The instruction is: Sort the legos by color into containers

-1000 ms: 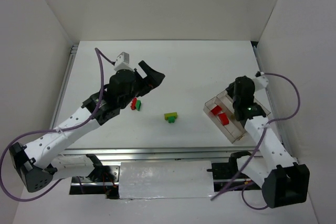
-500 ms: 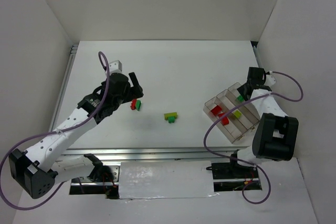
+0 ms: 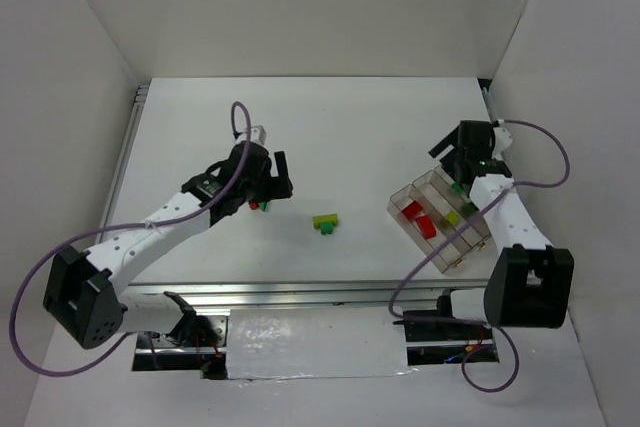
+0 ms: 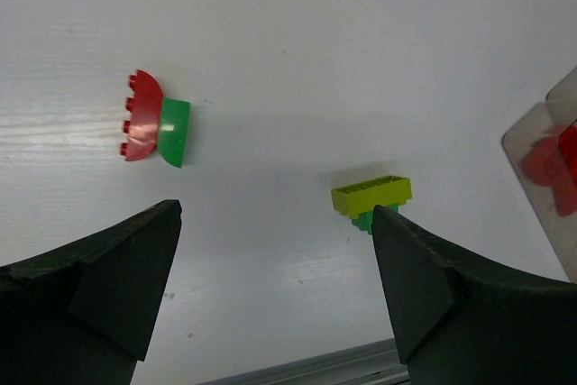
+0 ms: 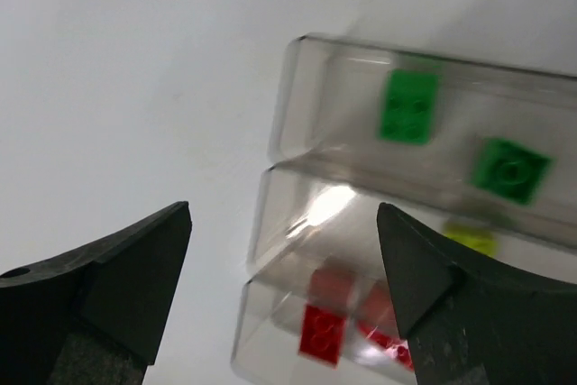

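The yellow-green lego (image 3: 325,220) (image 4: 372,194) lies below the left gripper, to its right in the top view and lengthwise across the gripper's fingers, so the left gripper will cross to it next, turn and go down.
The clear three-compartment tray (image 3: 470,250) sits at the right. It holds two red legos (image 3: 418,218), a yellow-green one (image 3: 452,218) and green ones (image 3: 457,187). In the right wrist view they show as green (image 5: 410,105), yellow-green (image 5: 471,239) and red (image 5: 325,335). My right gripper (image 3: 452,157) (image 5: 284,250) hangs open and empty over the tray's far end. My left gripper (image 3: 272,185) (image 4: 275,250) is open high above the table. A red-and-green pair (image 4: 155,123) (image 3: 259,205) lies close by. A yellow-green lego on a green one (image 4: 371,194) (image 3: 326,221) lies between the pair and the tray.
White walls enclose the table on three sides. A metal rail (image 3: 300,290) runs along the near edge, and it shows at the bottom of the left wrist view (image 4: 306,371). The tray's corner (image 4: 550,160) enters that view at the right.
My right gripper has opened and shifted over the tray's far end. My left arm has come down some, still high above the table, staying open.
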Available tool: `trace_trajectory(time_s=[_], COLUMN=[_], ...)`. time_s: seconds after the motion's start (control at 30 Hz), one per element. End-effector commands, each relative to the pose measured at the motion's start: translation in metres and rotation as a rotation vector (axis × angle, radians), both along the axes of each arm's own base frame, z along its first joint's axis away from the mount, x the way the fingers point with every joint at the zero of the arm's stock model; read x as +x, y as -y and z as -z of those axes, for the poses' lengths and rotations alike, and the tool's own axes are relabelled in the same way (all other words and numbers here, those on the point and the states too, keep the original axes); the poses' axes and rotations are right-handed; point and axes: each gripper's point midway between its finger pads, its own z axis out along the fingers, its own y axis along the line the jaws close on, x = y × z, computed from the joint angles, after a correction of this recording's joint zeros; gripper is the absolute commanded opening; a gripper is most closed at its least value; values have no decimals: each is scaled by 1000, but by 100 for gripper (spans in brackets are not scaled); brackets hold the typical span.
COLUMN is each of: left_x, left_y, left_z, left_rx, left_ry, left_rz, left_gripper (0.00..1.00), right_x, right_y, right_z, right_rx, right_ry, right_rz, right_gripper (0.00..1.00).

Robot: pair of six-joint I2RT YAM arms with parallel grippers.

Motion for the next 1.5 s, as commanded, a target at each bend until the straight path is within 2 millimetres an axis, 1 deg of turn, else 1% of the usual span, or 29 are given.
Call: trace_trajectory(time_s=[0.0, 0.03, 0.07, 0.1, 0.13, 0.17, 0.2, 0.23, 0.27, 0.3, 0.37, 0.4, 0.43, 0.47, 0.5, 0.53, 0.63, 0.7, 0.73, 0.83, 0.9, 0.93, 1.1, 1.2, 1.27, 1.3, 1.37, 1.4, 1.47], left_x=[-2, -1, -6, -7, -6, -9, -9, -5, -3, -1, 0, -5, -2, -4, -11, -11, -17, -16, -17, -15, -17, -18, -19, -19, -19, -20, -20, -22, -22], left_y=[42, 50, 62, 70, 79, 90, 95, 102, 102, 101, 103, 107, 115, 121, 130, 141, 151, 151, 153, 151, 151, 151, 149, 147, 145, 142, 140, 138, 137], left_z=[16, 17, 21, 38, 39, 42, 48, 55, 59, 63, 71, 78, 77, 78, 85, 82, 88, 94, 97, 110, 121, 125, 137, 141, 144, 147, 149, 152, 152], left_rx=[1, 7, 9, 38, 38, 55, 69, 96, 123, 146, 166, 158, 144, 137, 118, 121, 157, 195, 218, 262, 270, 274, 291, 310, 317, 324, 330, 332, 331], left_ry=[-36, -42, -56, -93, -91, -86, -94, -109, -113, -123, -148, -167, -140, -138, -163, -114, -80, -75, -65, -99, -138, -141, -160, -176, -184, -189, -189, -195, -193], left_rz=[80, 84, 86, 90, 101, 139, 158, 177, 189, 178, 184, 211, 260, 296, 365, 475, 655, 704, 761, 809, 833, 852, 866, 868, 862, 856, 848, 848, 842], left_gripper=[99, 100, 100, 99, 100, 100, 99, 100, 100, 100, 100, 100, 100, 100, 100, 99, 100, 99, 99, 99, 99, 99, 97, 90, 74, 61, 51, 36, 22], right_x=[-6, -11, -19, -27, -33, -44, -53, -59, -67, -77, -90, -95, -100, -104, -106, -111, -118, -121, -122, -127, -129, -132, -137, -138, -139, -139, -139, -139, -139], right_y=[-58, -70, -94, -105, -114, -131, -144, -151, -154, -161, -161, -164, -164, -165, -167, -171, -173, -174, -176, -181, -180, -182, -185, -185, -185, -185, -185, -185, -187], right_z=[-59, -64, -60, -71, -70, -61, -65, -62, -55, -57, -53, -52, -45, -48, -45, -39, -32, -33, -33, -42, -47, -47, -53, -55, -56, -56, -57, -57, -57], right_rx=[-60, -60, -46, -45, -41, -31, -7, -5, 0, -1, -3, 6, 10, 8, 9, 17, 9, 14, 23, 46, 40, 51, 64, 63, 65, 68, 71, 73, 82], right_ry=[140, 155, 152, 195, 199, 183, 200, 194, 178, 186, 193, 196, 187, 208, 207, 197, 175, 178, 183, 222, 243, 244, 270, 276, 281, 281, 287, 287, 293], right_rz=[-173, -211, -285, -325, -359, -421, -488, -533, -552, -572, -584, -601, -614, -637, -657, -688, -738, -748, -757, -783, -787, -803, -826, -827, -827, -829, -827, -826, -830], right_gripper=[91, 91, 91, 91, 91, 91, 91, 91, 91, 91, 91, 91, 91, 91, 91, 91, 91, 91, 91, 91, 91, 91, 91, 91, 91, 91, 91, 91, 91])
